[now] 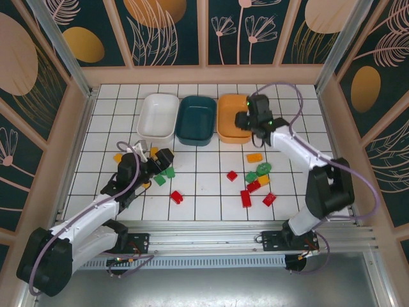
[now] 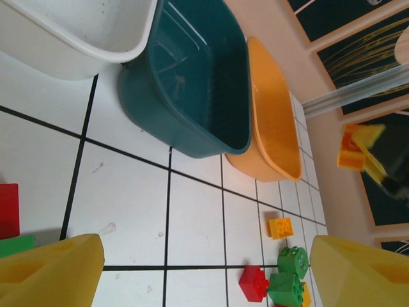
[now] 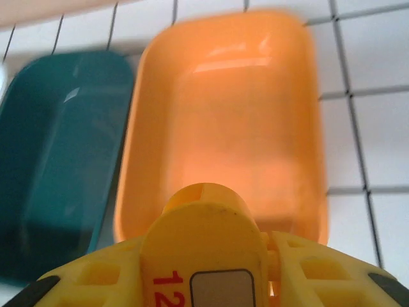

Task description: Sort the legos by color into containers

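Observation:
The yellow lego (image 3: 204, 236) still hangs above the container's rim, so my right gripper will next move slightly outward and down into the orange container (image 3: 223, 137) to release it.
My right gripper (image 1: 245, 121) hangs over the orange container (image 1: 225, 131), shut on a yellow lego (image 3: 204, 236). The left wrist view catches that lego (image 2: 350, 153) held high at the right. My left gripper (image 1: 161, 161) is low over the floor at the left with its yellow fingers (image 2: 51, 272) wide open and bare tile between them. Two green legos (image 1: 167, 171) lie beside it. Ahead of it lie a red lego (image 2: 254, 283), green legos (image 2: 293, 261) and a yellow one (image 2: 280, 227). The white container (image 1: 144, 121) and the teal container (image 1: 197, 121) hold nothing.
Red legos (image 1: 245, 198), green ones (image 1: 263, 168) and yellow ones (image 1: 254, 157) are scattered at the right centre. One red lego (image 1: 177, 197) lies mid-floor, an orange one (image 1: 117, 157) at far left. Wooden walls (image 1: 77, 128) ring the tiled floor.

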`<state>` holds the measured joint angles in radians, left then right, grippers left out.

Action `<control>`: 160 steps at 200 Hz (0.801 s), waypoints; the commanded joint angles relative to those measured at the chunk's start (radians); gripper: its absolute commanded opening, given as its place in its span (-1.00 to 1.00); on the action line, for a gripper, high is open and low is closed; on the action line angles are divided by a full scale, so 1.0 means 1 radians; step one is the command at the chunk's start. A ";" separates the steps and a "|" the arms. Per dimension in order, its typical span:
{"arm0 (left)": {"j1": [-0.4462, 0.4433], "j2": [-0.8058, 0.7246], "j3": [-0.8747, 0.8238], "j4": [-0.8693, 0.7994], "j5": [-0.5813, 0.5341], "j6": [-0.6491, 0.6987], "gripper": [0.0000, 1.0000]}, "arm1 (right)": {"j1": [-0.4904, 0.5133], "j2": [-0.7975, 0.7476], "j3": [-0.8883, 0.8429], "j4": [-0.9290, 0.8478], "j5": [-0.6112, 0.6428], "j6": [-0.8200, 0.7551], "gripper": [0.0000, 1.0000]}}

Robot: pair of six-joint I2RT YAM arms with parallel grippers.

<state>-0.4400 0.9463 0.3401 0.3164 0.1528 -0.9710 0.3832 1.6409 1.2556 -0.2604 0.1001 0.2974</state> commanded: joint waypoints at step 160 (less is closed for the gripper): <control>-0.026 0.057 0.033 -0.030 0.079 0.010 0.97 | 0.015 0.414 0.423 -0.154 0.094 -0.129 0.21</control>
<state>-0.4484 0.9874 0.3355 0.2863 0.2066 -0.9943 0.3897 2.1216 1.6634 -0.3874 0.1543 0.1692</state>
